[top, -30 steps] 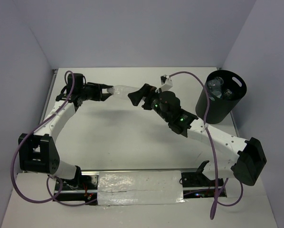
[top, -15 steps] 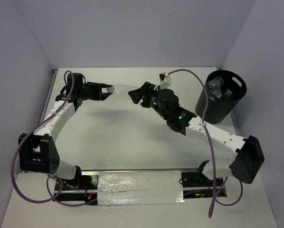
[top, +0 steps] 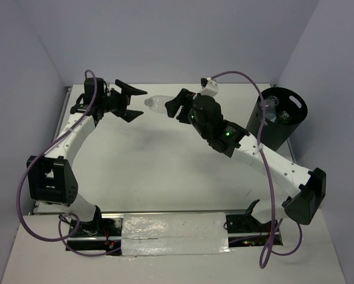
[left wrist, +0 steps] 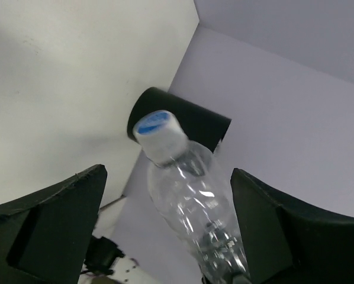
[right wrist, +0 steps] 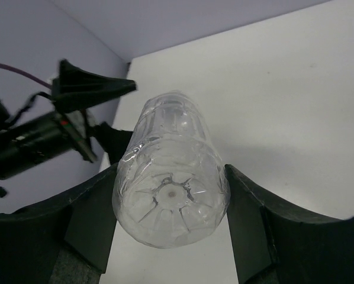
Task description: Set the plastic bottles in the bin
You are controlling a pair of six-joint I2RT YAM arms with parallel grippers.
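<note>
I should swing my right gripper around over the bin's opening [top: 282, 106] with bottles inside next and let go, because it is to the right of my right gripper in the top view.
A clear plastic bottle [top: 157, 103] hangs in the air over the back of the table, its blue cap [left wrist: 155, 126] toward the left arm. My right gripper [top: 173, 105] is shut on its base end, and the ribbed bottom fills the gap between the pads [right wrist: 171, 171]. My left gripper [top: 135, 102] stands wide open just left of the cap. In the left wrist view the bottle [left wrist: 192, 198] runs between the spread fingers [left wrist: 168, 173] and touches neither. The black bin [top: 276, 121] stands at the right wall with clear bottles [top: 270, 108] inside.
Purple cables loop over both arms [top: 257, 127]. The side walls rise close behind and to the right of the bin. The open left gripper [right wrist: 88, 86] shows beyond the bottle in the right wrist view. The bin [left wrist: 186, 121] appears behind the cap in the left wrist view.
The right gripper shut on the bottle's base. The left gripper then opened, let go of the cap end and rose slightly toward the back. The bottle rose slightly toward the back.
</note>
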